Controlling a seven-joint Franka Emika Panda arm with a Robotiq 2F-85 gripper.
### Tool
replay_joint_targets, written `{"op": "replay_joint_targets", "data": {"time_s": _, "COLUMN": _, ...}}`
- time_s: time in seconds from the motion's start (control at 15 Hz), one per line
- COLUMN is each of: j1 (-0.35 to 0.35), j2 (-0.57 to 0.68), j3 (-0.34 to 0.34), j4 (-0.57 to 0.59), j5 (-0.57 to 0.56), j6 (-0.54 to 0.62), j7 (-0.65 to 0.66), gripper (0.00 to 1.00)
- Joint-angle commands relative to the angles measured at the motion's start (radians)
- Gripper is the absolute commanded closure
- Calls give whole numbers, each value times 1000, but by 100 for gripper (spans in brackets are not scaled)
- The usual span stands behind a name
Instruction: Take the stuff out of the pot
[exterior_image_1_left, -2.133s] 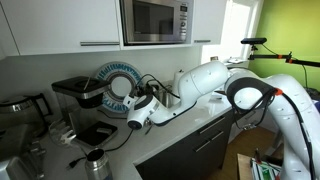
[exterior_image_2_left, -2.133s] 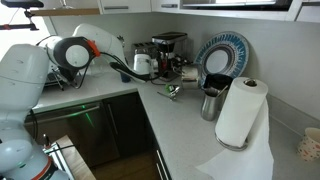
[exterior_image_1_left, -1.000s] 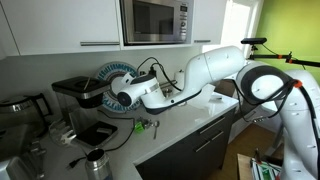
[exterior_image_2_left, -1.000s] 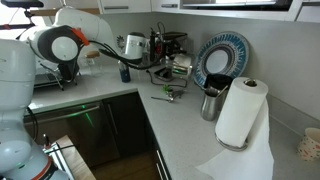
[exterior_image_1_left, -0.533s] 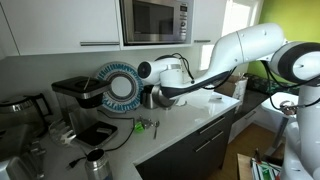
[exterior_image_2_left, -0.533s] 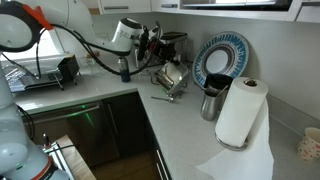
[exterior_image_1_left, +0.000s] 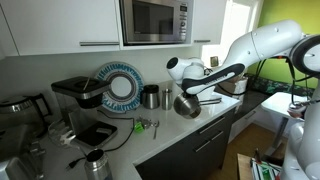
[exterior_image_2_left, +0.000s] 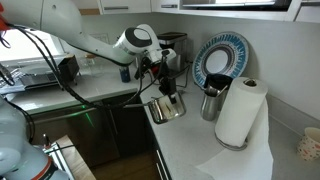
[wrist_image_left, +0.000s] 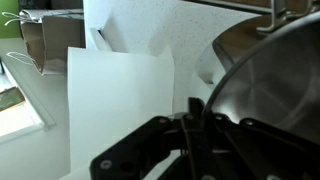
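Observation:
My gripper turns to level the pot (exterior_image_1_left: 188, 104) next, lowers it onto the counter below and releases the pot's rim, because the pot hangs tilted above that counter.
My gripper (exterior_image_1_left: 183, 92) is shut on the rim of the small shiny steel pot (exterior_image_1_left: 188, 104) and holds it tilted above the counter. Both also show in an exterior view, the gripper (exterior_image_2_left: 161, 84) just above the pot (exterior_image_2_left: 167, 107). In the wrist view the closed fingers (wrist_image_left: 192, 118) pinch the pot's rim (wrist_image_left: 268, 80). A small greenish clump (exterior_image_1_left: 147, 126) lies on the counter, to the left of the pot and apart from it. I can see inside the pot.
A dark metal canister (exterior_image_1_left: 150, 97) (exterior_image_2_left: 211, 102) and a blue-rimmed plate (exterior_image_1_left: 122, 85) (exterior_image_2_left: 218, 58) stand at the back. A paper towel roll (exterior_image_2_left: 240, 110) stands beside the canister. A steel milk jug (exterior_image_1_left: 95, 160) and a coffee machine (exterior_image_1_left: 75, 95) are at the left.
The arm swung the pot away along the counter. The greenish clump now lies on the counter.

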Motion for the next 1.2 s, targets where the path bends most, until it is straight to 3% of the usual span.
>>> {"op": "replay_joint_targets", "data": {"time_s": 0.0, "j1": 2, "j2": 2, "j3": -4, "j4": 1, "j5": -1, "j6": -2, "j7": -1, "gripper": 95}}
{"op": "replay_joint_targets", "data": {"time_s": 0.13, "j1": 9, "j2": 10, "j3": 2, "j4": 3, "j5": -1, "j6": -2, "j7": 1, "gripper": 99}}
{"op": "replay_joint_targets", "data": {"time_s": 0.27, "j1": -13, "j2": -7, "j3": -18, "j4": 4, "j5": 147, "j6": 87, "j7": -24, "gripper": 99}}
{"op": "replay_joint_targets", "data": {"time_s": 0.67, "j1": -112, "j2": -59, "j3": -133, "j4": -38, "j5": 418, "j6": 215, "j7": -120, "gripper": 99}}
{"op": "replay_joint_targets", "data": {"time_s": 0.87, "j1": -152, "j2": -47, "j3": -181, "j4": -35, "j5": 590, "j6": 298, "j7": -238, "gripper": 99}}
{"op": "replay_joint_targets", "data": {"time_s": 1.13, "j1": -161, "j2": -14, "j3": -195, "j4": -34, "j5": 853, "j6": 389, "j7": -414, "gripper": 99}}
